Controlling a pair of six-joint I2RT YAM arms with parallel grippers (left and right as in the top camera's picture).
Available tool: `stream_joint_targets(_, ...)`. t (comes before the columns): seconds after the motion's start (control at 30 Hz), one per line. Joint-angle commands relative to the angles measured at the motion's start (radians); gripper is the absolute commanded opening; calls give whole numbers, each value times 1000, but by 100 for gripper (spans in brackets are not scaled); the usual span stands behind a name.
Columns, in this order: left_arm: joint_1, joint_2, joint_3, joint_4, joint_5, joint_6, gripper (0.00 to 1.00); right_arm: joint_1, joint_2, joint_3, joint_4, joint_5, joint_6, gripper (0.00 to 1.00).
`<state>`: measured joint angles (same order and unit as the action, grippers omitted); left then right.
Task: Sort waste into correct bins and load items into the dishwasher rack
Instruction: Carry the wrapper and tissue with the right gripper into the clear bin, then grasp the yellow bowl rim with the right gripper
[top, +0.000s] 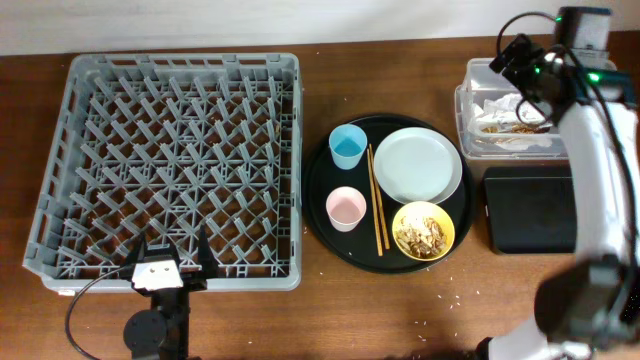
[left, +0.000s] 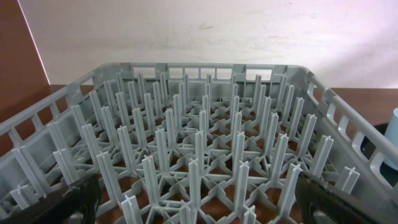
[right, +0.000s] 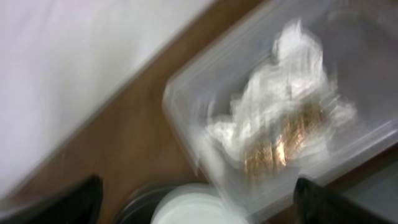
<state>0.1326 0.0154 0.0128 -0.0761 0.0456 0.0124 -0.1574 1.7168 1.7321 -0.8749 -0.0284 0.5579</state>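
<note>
My right gripper should next move back from the clear tub (top: 468, 110) and down onto the yellow bowl's rim (top: 396, 231) on the chopsticks' side, because scraps are still inside the bowl.
The grey dishwasher rack (top: 170, 165) fills the left of the table and is empty; it also fills the left wrist view (left: 199, 149). My left gripper (top: 172, 262) is open at its near edge, holding nothing. My right gripper (top: 525, 62) is open and empty above the clear tub (top: 468, 110), which holds crumpled white napkins and brown scraps (top: 510, 115); the blurred right wrist view shows them too (right: 280, 130). The black bin tray (top: 530, 210) lies in front of the tub. The grey-white plate (top: 417, 165), yellow bowl (top: 424, 231) with scraps, blue cup (top: 348, 146), pink cup (top: 346, 208) and chopsticks (top: 375, 200) sit on a round black tray.
The round black tray (top: 322, 215) sits between rack and bins. Rice-like crumbs lie on the wooden table (top: 440, 310) in front of it. A white wall runs behind the table. My right arm (top: 600, 180) hangs over the black bin tray.
</note>
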Motion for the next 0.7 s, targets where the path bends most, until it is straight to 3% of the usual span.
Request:
stream_joint_targets(0.0, 5, -8, -4, -4, 0, 19, 99, 108, -105, 2, -221, -92, -57, 98)
stream_joint_targets(0.07, 5, -8, -4, -4, 0, 19, 99, 205, -99, -18, -339, -91, -57, 95)
stream_joint_targets(0.17, 5, -8, -4, -4, 0, 19, 99, 333, -92, -102, -341, -55, -57, 92)
stream_joint_targets(0.37, 5, -8, -4, -4, 0, 19, 99, 513, -91, -402, -119, 11, -61, 90)
stream_joint_targets(0.5, 5, -8, -4, -4, 0, 19, 99, 537, -89, -552, 0, 14, -61, 76)
stream_joint_targets(0.6, 5, -8, -4, -4, 0, 19, 99, 537, -88, -580, 28, 15, -43, 57)
stream_joint_targets(0.67, 5, -8, -4, -4, 0, 19, 99, 537, -87, -584, 35, 14, 11, 55)
